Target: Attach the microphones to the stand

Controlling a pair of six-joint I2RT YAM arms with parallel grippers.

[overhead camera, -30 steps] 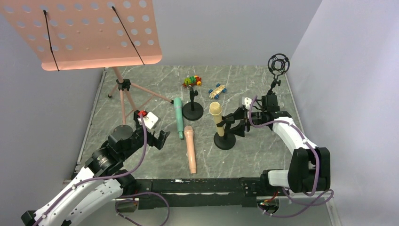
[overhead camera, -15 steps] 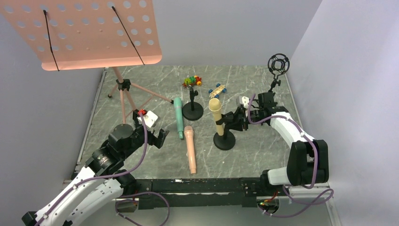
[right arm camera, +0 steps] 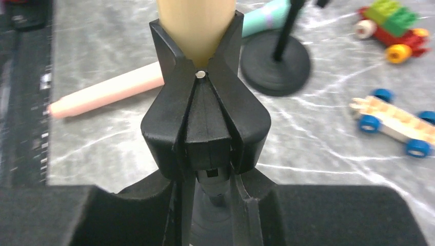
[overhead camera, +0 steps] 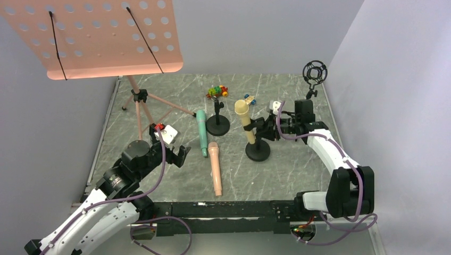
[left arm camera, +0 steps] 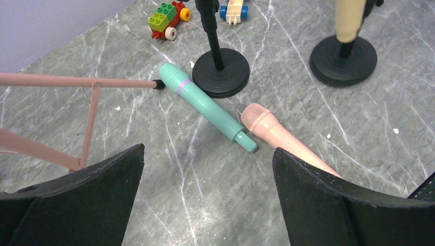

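Note:
The yellow microphone is already held by the clip, so my right gripper will next carry the stand and turn it outward onto the clear table (overhead camera: 269, 101) (right arm camera: 394, 177) beside the beige car.
The pale yellow microphone (overhead camera: 242, 114) sits in the black clip (right arm camera: 205, 118) of a round-based stand (overhead camera: 258, 151) and leans left. My right gripper (overhead camera: 266, 130) is shut on that stand's stem just under the clip (right arm camera: 218, 197). The mint-green microphone (overhead camera: 201, 133) and the peach-pink microphone (overhead camera: 215, 167) lie flat on the table, also in the left wrist view (left arm camera: 205, 105) (left arm camera: 279, 134). My left gripper (overhead camera: 176, 154) is open and empty, hovering just near of both (left arm camera: 208, 169). An empty black stand (overhead camera: 218, 125) stands by the green microphone's head.
A pink music stand (overhead camera: 139, 98) with a large perforated desk stands at the back left. A Lego toy car (overhead camera: 217, 91) and a beige car (overhead camera: 247, 100) sit at the back. A black shock-mount stand (overhead camera: 315, 71) is at the back right.
My right gripper has carried the stand with the yellow microphone a little backward and to the right, and the microphone leans further left. The left arm has not moved.

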